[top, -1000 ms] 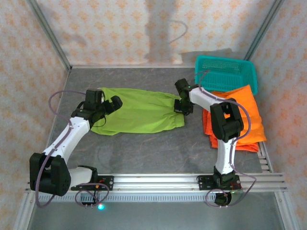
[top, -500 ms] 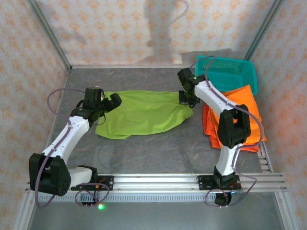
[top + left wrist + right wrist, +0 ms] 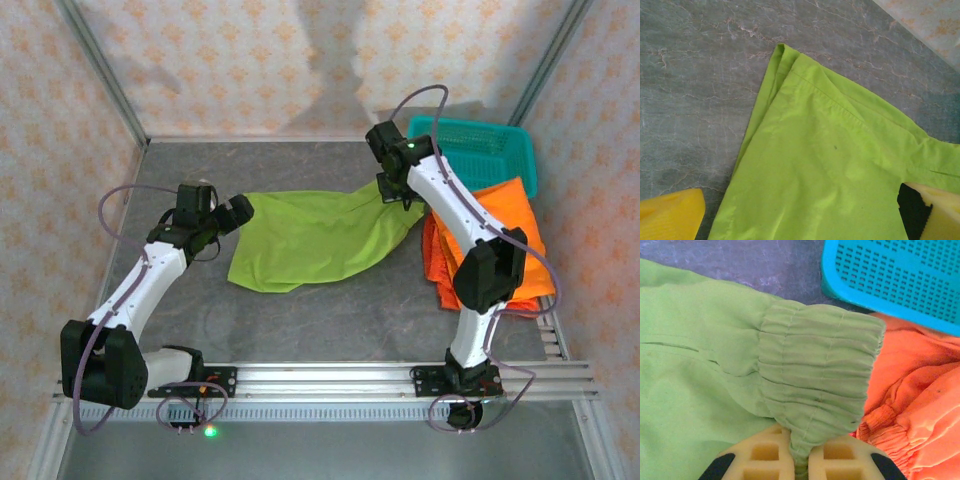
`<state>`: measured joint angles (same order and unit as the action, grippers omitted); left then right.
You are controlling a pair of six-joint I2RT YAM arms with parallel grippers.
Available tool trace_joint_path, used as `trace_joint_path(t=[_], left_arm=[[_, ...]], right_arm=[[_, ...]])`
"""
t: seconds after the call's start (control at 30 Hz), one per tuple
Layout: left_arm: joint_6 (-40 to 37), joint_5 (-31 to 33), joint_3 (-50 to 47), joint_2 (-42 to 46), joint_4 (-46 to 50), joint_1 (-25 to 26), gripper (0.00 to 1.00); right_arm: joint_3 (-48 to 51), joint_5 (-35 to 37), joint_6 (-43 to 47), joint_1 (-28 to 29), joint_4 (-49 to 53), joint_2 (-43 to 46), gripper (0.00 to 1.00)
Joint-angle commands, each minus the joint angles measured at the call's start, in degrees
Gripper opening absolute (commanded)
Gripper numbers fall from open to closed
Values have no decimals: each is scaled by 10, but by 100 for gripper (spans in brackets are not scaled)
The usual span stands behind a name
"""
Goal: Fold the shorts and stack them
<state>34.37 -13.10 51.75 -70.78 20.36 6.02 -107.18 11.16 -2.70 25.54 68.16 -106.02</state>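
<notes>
The lime-green shorts' gathered waist [image 3: 815, 385] goes back and down with my right gripper next for release on the tabletop beside the orange shorts, since it hangs lifted near the basket.
The lime-green shorts [image 3: 310, 240] lie spread across the middle of the table, their right end lifted. My right gripper [image 3: 398, 192] is shut on their gathered elastic waist [image 3: 815, 385], and the cloth bunches between the two foam fingers [image 3: 765, 460]. The waist hangs beside the bright orange shorts [image 3: 500, 250], which lie piled at the right [image 3: 920, 405]. At the green shorts' left end my left gripper [image 3: 235, 212] stands open. Its yellow fingertips [image 3: 670, 215] sit wide apart over the leg hem [image 3: 790, 70] and grip nothing.
A teal mesh basket [image 3: 480, 150] stands at the back right, just behind the orange pile, and its rim [image 3: 900, 290] is close to the lifted waistband. Bare grey tabletop [image 3: 330, 320] lies in front of the green shorts. Patterned walls enclose the table.
My right gripper has risen and carried the green waistband back and to the right, toward the orange pile. The cloth's left edge slid right. The left arm has hardly moved.
</notes>
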Motion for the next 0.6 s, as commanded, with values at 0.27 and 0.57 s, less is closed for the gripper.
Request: trace_joint_path(t=[0.27, 0.57], left_arm=[[8, -45, 40, -96, -18, 64, 100], [66, -30, 15, -233, -75, 85, 100]], right_arm=[[142, -67, -47, -21, -39, 27, 0], [223, -127, -57, -58, -90, 43, 3]])
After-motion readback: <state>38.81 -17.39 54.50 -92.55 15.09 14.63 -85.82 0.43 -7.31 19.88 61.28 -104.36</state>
